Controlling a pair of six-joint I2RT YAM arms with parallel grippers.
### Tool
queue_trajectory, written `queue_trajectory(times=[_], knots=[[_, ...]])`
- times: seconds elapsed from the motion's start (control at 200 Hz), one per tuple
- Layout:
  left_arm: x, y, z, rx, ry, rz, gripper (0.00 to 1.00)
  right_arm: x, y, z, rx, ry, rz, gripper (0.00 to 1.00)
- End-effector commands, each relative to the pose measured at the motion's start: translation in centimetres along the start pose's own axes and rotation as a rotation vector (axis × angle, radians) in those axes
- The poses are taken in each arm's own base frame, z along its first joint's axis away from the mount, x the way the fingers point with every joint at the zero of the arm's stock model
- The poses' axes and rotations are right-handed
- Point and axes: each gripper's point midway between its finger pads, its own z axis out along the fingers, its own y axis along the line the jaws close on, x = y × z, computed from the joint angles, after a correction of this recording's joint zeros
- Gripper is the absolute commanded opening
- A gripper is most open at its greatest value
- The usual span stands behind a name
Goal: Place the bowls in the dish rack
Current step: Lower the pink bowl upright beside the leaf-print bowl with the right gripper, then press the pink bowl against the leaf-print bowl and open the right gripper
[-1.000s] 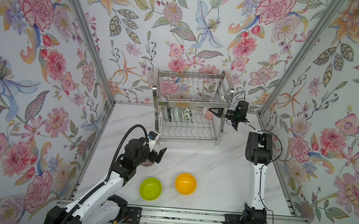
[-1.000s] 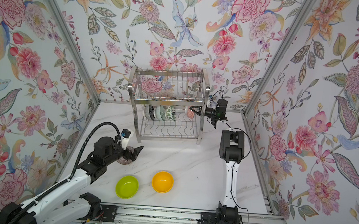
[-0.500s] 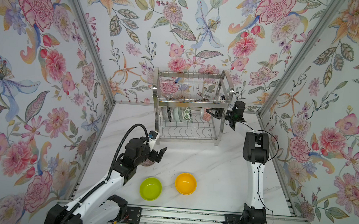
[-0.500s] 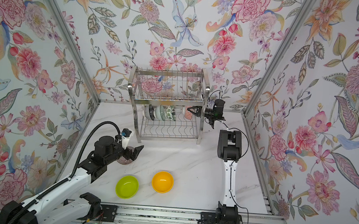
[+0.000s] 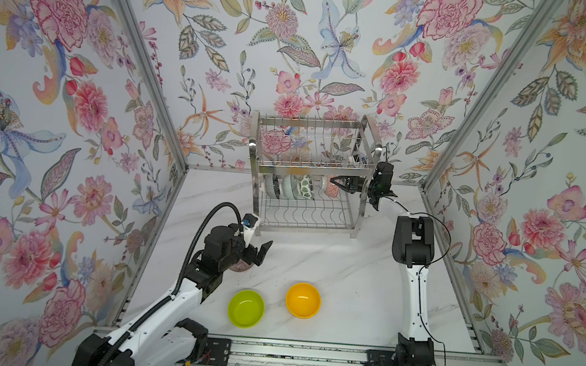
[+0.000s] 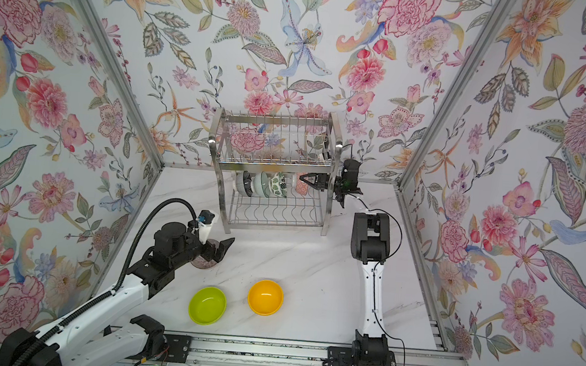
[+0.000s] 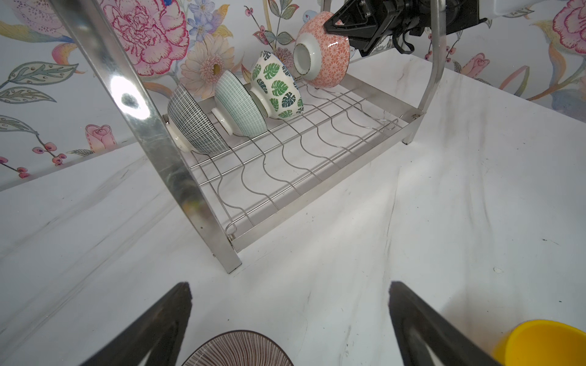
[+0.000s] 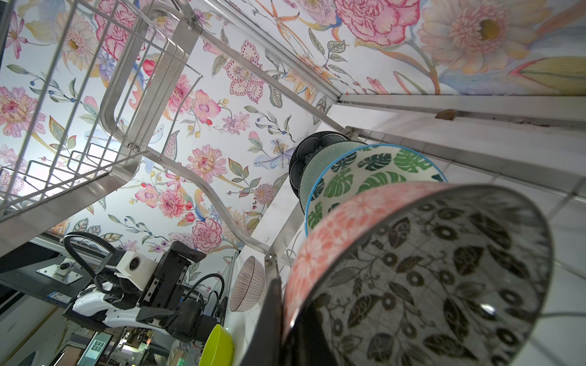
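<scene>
My right gripper should next go down, away from the leaf-print bowl, and release the floral bowl's rim, as the dish rack's free lower-level wires are below the gripper.
The dish rack (image 5: 361,210) stands at the back, with navy (image 7: 193,123), mint (image 7: 241,104) and leaf-print (image 7: 276,88) bowls on edge in its lower tier. My right gripper (image 5: 336,184) reaches in from the rack's right end. It is shut on the rim of the black-and-white floral bowl (image 8: 428,279), held on edge beside the leaf-print one with its orange outside (image 7: 326,60) low over the wires. My left gripper (image 7: 289,285) hangs open over the ribbed bowl (image 7: 237,350) on the table. Lime green (image 5: 246,308) and orange-yellow (image 5: 303,300) bowls sit near the front.
The rack's upper tier (image 6: 275,159) holds nothing. Its steel corner post (image 7: 177,171) stands close ahead of my left gripper. Flowered walls close in the marble table (image 5: 348,274) on three sides, and a metal rail (image 5: 306,356) runs along the front.
My right gripper has carried the floral bowl leftward, further into the rack's lower tier. The left arm has not moved.
</scene>
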Motion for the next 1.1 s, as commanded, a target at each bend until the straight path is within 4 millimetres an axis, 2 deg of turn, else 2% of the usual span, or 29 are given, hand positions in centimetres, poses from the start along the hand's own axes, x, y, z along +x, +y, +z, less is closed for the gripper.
queue_trajectory(times=[0.0,0.31,0.49,1.096], knots=[[-1.1,0.1,-0.2,-0.009,-0.022,0.001,0.99,-0.2,-0.1,0.2,-0.014,0.012,-0.048,0.0],[-1.0,0.0,0.1,-0.003,-0.019,-0.001,0.99,0.7,-2.7,0.1,0.102,0.028,-0.034,0.0],[-1.0,-0.1,0.4,0.004,-0.014,-0.002,0.99,0.7,-4.0,-0.7,0.137,0.009,-0.013,0.0],[-1.0,-0.2,0.9,0.007,-0.013,-0.014,0.99,1.2,-6.0,-1.1,0.213,0.013,-0.002,0.02]])
